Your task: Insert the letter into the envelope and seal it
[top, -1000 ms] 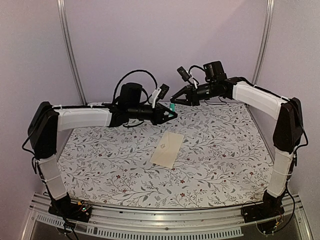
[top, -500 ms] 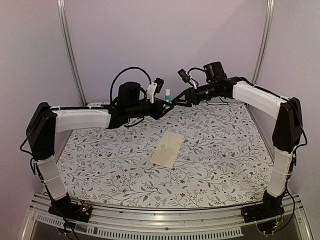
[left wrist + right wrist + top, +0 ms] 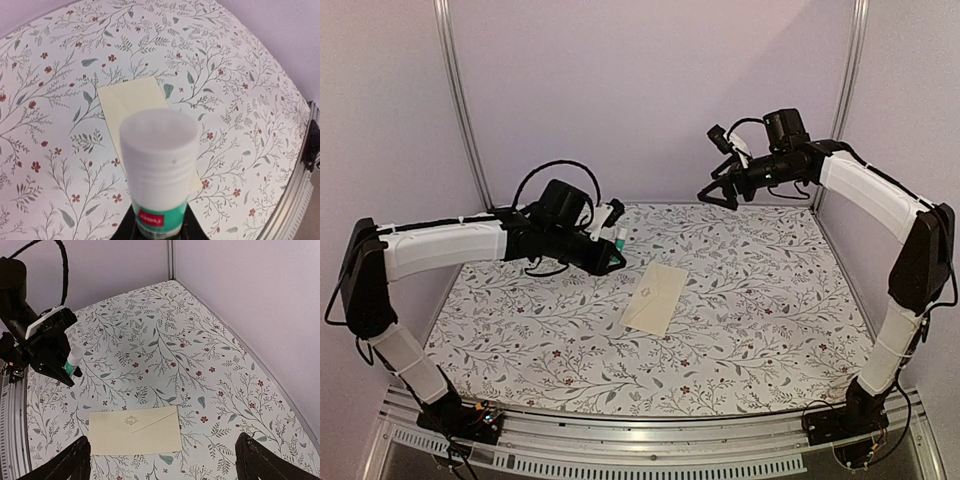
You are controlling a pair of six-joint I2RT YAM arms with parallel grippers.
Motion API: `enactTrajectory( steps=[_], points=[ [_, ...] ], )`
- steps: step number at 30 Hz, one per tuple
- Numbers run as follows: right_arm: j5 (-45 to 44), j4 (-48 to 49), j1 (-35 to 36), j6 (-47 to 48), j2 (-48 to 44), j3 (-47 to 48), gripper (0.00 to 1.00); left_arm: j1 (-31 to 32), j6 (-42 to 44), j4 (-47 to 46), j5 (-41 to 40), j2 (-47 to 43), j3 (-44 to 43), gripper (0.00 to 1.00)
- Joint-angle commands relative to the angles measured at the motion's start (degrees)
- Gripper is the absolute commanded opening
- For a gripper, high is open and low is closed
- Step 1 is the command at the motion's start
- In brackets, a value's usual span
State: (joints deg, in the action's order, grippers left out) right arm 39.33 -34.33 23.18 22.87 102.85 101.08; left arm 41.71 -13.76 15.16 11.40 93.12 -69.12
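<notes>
The glue stick should next travel down and back in my left gripper until it is beside the envelope's near end.
The cream envelope (image 3: 655, 298) lies flat mid-table with its flap down and a small printed emblem on it; it also shows as the envelope (image 3: 135, 431) and the envelope (image 3: 132, 97). My left gripper (image 3: 612, 252) is shut on a glue stick (image 3: 619, 238) with a white top and green label, held above the cloth just left of the envelope's far end. The glue stick (image 3: 159, 165) fills the left wrist view. My right gripper (image 3: 717, 198) hangs open and empty, high over the table's back right, its fingers (image 3: 65, 467) wide apart.
A floral tablecloth (image 3: 770, 300) covers the table. Lilac walls close the back and sides, with aluminium posts (image 3: 460, 110) in the back corners. The metal rail (image 3: 640, 455) with both arm bases runs along the near edge.
My right gripper has opened, let go at the glue stick's tip and drawn back up to the right. My left arm has carried the glue stick left and down towards the envelope.
</notes>
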Motion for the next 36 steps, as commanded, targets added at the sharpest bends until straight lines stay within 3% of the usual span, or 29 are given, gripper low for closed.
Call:
enactTrajectory(
  steps=[1,9,24,29,31,32,34,36],
  points=[
    [-9.8,-2.6,0.1,6.9,-2.9,-3.0,0.99,-0.3,0.6,16.1,-2.4,0.3,1.0,0.10],
    [-13.9,-8.9,0.1,10.7,-4.1,-6.0,0.99,-0.2,2.0,30.1,-8.2,10.0,-1.1,0.12],
    [-16.6,-8.4,0.1,8.8,-4.2,-7.8,0.99,-0.2,3.4,30.0,-5.2,17.6,-1.8,0.19],
    [-17.4,-8.5,0.0,9.1,-4.0,-7.6,0.99,-0.2,3.2,29.0,-4.4,18.3,-2.0,0.29],
    [-17.3,-8.6,0.1,9.3,-4.1,-7.8,0.99,-0.2,2.9,28.7,-4.4,18.4,-1.8,0.36],
    [-17.3,-8.6,0.0,9.3,-4.1,-7.9,0.99,-0.2,2.7,28.5,-4.4,18.4,-1.6,0.51],
    [-17.2,-8.6,0.1,9.2,-4.1,-8.1,0.99,-0.2,2.6,28.1,-4.3,18.3,-1.3,0.96],
    [-17.0,-8.6,0.0,9.2,-4.1,-8.2,0.99,-0.1,2.4,27.9,-4.1,18.2,-1.1,1.00]
  ],
)
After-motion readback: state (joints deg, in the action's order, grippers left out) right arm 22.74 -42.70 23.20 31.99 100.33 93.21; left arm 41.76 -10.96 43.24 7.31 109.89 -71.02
